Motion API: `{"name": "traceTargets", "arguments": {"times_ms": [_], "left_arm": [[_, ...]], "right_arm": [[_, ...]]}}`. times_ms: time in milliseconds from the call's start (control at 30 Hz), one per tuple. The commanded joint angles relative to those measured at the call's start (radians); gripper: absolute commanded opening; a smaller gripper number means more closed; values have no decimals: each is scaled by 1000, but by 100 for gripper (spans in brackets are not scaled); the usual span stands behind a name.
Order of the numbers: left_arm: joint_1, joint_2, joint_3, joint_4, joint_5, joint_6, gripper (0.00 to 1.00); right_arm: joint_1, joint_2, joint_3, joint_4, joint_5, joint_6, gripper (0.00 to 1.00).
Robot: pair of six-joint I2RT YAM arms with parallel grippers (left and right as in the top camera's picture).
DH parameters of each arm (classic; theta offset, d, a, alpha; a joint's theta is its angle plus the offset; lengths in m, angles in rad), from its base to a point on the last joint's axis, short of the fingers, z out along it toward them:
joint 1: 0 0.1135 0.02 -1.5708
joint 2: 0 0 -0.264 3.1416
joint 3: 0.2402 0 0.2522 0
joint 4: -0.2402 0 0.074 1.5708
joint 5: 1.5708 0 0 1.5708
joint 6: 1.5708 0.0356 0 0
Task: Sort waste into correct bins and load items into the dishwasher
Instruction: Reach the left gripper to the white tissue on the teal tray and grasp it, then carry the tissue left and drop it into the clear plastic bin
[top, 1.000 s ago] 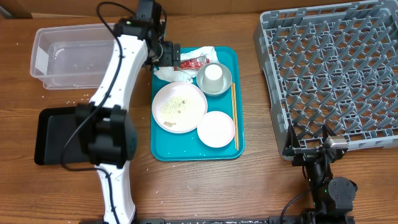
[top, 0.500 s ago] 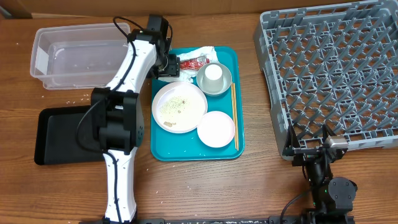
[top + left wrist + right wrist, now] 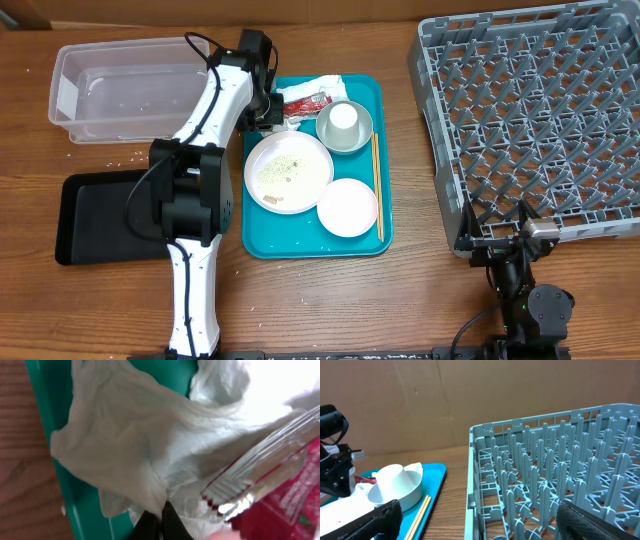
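The open plastic tub (image 3: 148,92) stands left of my left gripper in the overhead view, so next I rise to clear the tub's side, cross over and release the napkin inside.
My left gripper (image 3: 272,112) is shut on the crumpled white napkin (image 3: 125,445) at the back left of the teal tray (image 3: 262,238); its black fingertips (image 3: 172,527) pinch a fold. The red sauce packet (image 3: 310,100) lies beside the napkin. A large white plate (image 3: 289,172) holds rice grains, and a smaller plate (image 3: 348,207) sits in front of it. A white cup (image 3: 343,117) stands inside the grey-green bowl (image 3: 358,138). Chopsticks (image 3: 376,185) lie along the tray's right side. My right gripper (image 3: 485,522) is open at the near corner of the grey dish rack (image 3: 535,120).
The clear plastic tub (image 3: 120,90) stands at the back left, and the black tray (image 3: 95,220) lies in front of it. Loose rice grains are scattered on the wooden table near the tub. Cardboard lines the table's far edge.
The left gripper's jaws have closed on the napkin. The left arm lowered towards the teal tray. The right arm has not moved.
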Motion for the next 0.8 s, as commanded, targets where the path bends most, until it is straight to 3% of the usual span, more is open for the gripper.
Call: {"name": "traceTargets", "arguments": {"times_ms": [0, 233, 500, 633, 767], "left_arm": [[-3, 3, 98, -74, -6, -8, 4], [-3, 3, 325, -305, -11, -15, 4], [-2, 3, 517, -512, -137, -23, 4], [2, 3, 576, -573, -208, -33, 4], [23, 2, 639, -573, -311, -123, 4]], "right_arm": [[4, -10, -10, 3, 6, 0, 100], [4, -10, -10, 3, 6, 0, 100], [4, -10, -10, 3, 6, 0, 100], [4, -10, -10, 3, 6, 0, 100], [4, -10, -10, 3, 6, 0, 100]]}}
